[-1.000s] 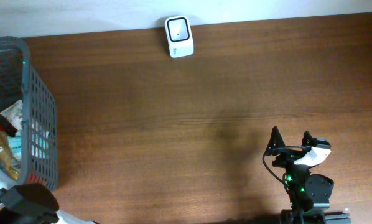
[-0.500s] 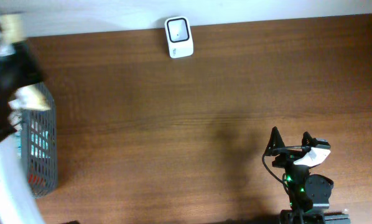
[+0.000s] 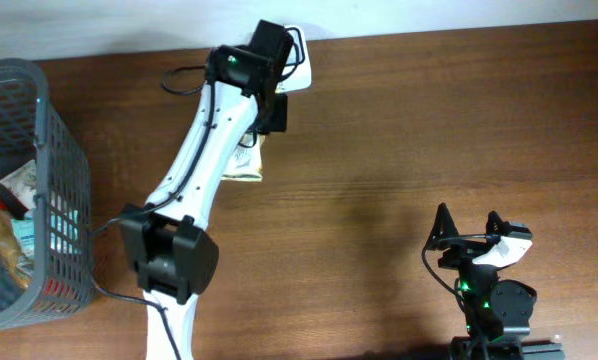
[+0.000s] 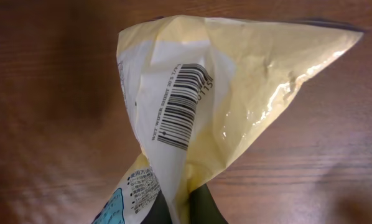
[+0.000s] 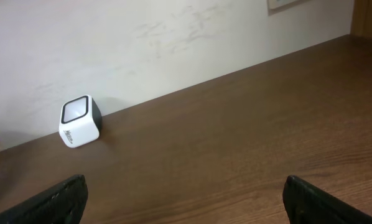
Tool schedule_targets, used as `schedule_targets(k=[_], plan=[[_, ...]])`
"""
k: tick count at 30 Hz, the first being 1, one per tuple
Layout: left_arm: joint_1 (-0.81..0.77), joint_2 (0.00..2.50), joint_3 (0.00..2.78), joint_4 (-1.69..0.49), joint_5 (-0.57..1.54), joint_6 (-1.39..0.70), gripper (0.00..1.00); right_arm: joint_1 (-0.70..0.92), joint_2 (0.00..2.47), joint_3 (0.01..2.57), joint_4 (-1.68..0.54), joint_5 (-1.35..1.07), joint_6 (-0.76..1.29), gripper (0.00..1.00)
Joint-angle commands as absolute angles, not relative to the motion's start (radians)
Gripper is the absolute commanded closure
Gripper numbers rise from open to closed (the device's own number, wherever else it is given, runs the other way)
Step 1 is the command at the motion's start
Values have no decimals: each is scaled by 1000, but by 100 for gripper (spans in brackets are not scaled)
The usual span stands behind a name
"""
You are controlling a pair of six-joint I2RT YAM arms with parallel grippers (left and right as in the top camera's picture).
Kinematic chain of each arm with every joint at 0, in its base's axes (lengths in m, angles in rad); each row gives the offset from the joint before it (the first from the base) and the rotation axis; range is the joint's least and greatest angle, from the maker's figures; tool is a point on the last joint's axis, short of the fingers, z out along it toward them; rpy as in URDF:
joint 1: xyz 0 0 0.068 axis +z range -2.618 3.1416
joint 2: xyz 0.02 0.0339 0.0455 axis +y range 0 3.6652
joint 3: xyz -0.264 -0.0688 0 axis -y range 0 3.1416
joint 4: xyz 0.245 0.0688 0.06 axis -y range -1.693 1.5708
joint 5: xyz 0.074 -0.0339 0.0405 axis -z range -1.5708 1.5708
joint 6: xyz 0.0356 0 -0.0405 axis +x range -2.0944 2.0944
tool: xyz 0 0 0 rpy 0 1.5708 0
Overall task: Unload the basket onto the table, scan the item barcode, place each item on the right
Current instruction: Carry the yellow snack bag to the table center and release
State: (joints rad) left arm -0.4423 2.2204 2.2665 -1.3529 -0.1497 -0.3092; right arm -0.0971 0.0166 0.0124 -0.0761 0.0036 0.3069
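Observation:
Next, my left gripper draws back, lowers the packet onto the bare tabletop clear of the scanner (image 3: 303, 72) and releases its edge, since that lies below and back from my gripper.
The item is a yellow and white packet (image 3: 245, 160) of wet wipes hanging from my left gripper (image 3: 262, 135), which is shut on the packet's edge. In the left wrist view the packet (image 4: 248, 68) fills the frame above the brown table, its black barcode (image 4: 183, 106) facing the camera, and the dark fingertips (image 4: 201, 208) pinch its lower fold. The white scanner (image 3: 303, 72) stands at the table's far edge, partly hidden under my left wrist. It shows whole in the right wrist view, the scanner (image 5: 80, 121) by the wall. My right gripper (image 3: 468, 222) is open and empty at the front right.
A grey mesh basket (image 3: 47, 150) with several packaged goods stands at the left edge. The left arm's base (image 3: 169, 260) sits at the front left. A pale wall (image 5: 173, 37) runs behind the table's far edge.
The left arm has swung out of the basket area across the table, carrying the yellow packet up beside the scanner. The right arm has not moved.

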Motion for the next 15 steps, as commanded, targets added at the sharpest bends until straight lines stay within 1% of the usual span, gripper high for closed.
schedule_targets(k=[1, 4, 7, 9, 10, 11, 12, 13, 15], plan=[[-445, 2259, 2271, -1316, -166, -326, 100, -92, 13, 6, -80, 12, 304, 2], [-448, 2315, 2271, -1331, -162, -329, 100, -92, 13, 6, -80, 12, 304, 1], [-473, 2325, 2271, -1436, -161, -334, 100, -92, 13, 6, -80, 12, 304, 1], [-521, 2325, 2271, -1489, -153, -348, 100, -92, 13, 6, -80, 12, 304, 1], [-554, 2325, 2271, -1504, -154, -348, 86, -92, 13, 6, -80, 12, 304, 1], [-585, 2325, 2271, -1501, -154, -347, 36, -92, 13, 6, -80, 12, 304, 2], [-598, 2322, 2278, -1501, -168, -347, 22, -92, 13, 6, -80, 12, 304, 1], [-601, 2311, 2323, -1515, -226, -348, 1, -92, 13, 6, -80, 12, 304, 2], [-565, 2265, 2471, -1575, -307, -348, 1, -92, 13, 6, -80, 12, 304, 1]])
